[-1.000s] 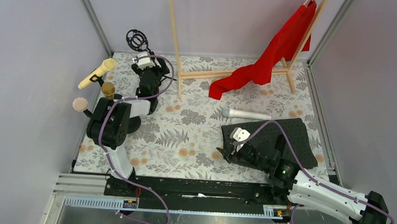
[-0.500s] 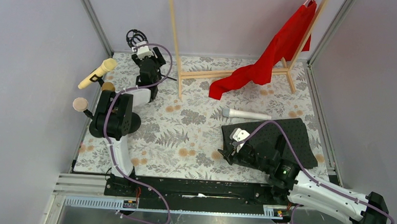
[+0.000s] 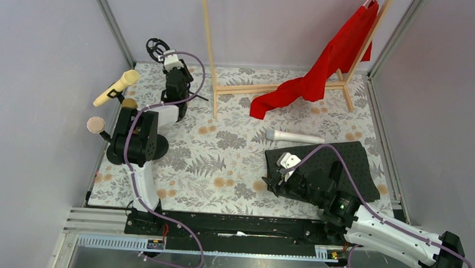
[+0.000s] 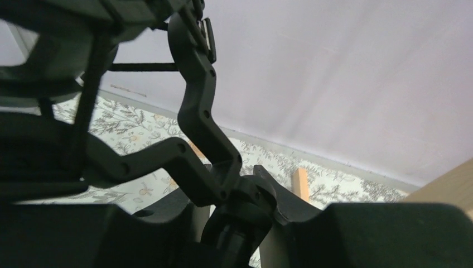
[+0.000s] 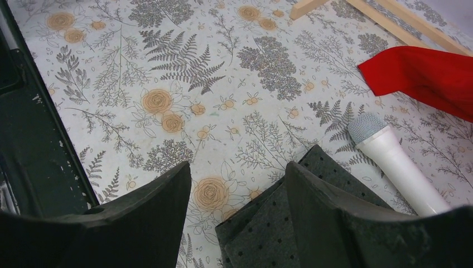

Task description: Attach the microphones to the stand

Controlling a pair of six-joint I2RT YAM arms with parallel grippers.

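Note:
My left gripper carries the stand back and to the right in the top view to the clear tablecloth (image 3: 228,162) beside the mat next, then releases it there.
The black stand's ring mount (image 3: 157,45) stands at the back left. My left gripper (image 3: 175,80) is just below it. In the left wrist view, its jaws press on both sides of the stand's black knuckle joint (image 4: 245,204). A pale yellow microphone (image 3: 116,88) is raised at the far left. The gold head (image 3: 130,104) and pink head (image 3: 95,125) of two other microphones show beside my left arm. The white microphone (image 3: 295,137) (image 5: 396,162) lies flat on the table. My right gripper (image 3: 270,183) (image 5: 237,201) is open and empty over the corner of a black mat (image 5: 290,223).
A wooden clothes rack (image 3: 209,40) stands at the back, with a red cloth (image 3: 324,65) (image 5: 424,72) draped down onto the table. The perforated black mat (image 3: 344,164) lies at the right. The floral tablecloth (image 3: 221,158) is walled on three sides.
My left gripper moved toward the back left and closed on the stand's joint. The ring mount swung left. My right gripper narrowed slightly and the arm barely moved.

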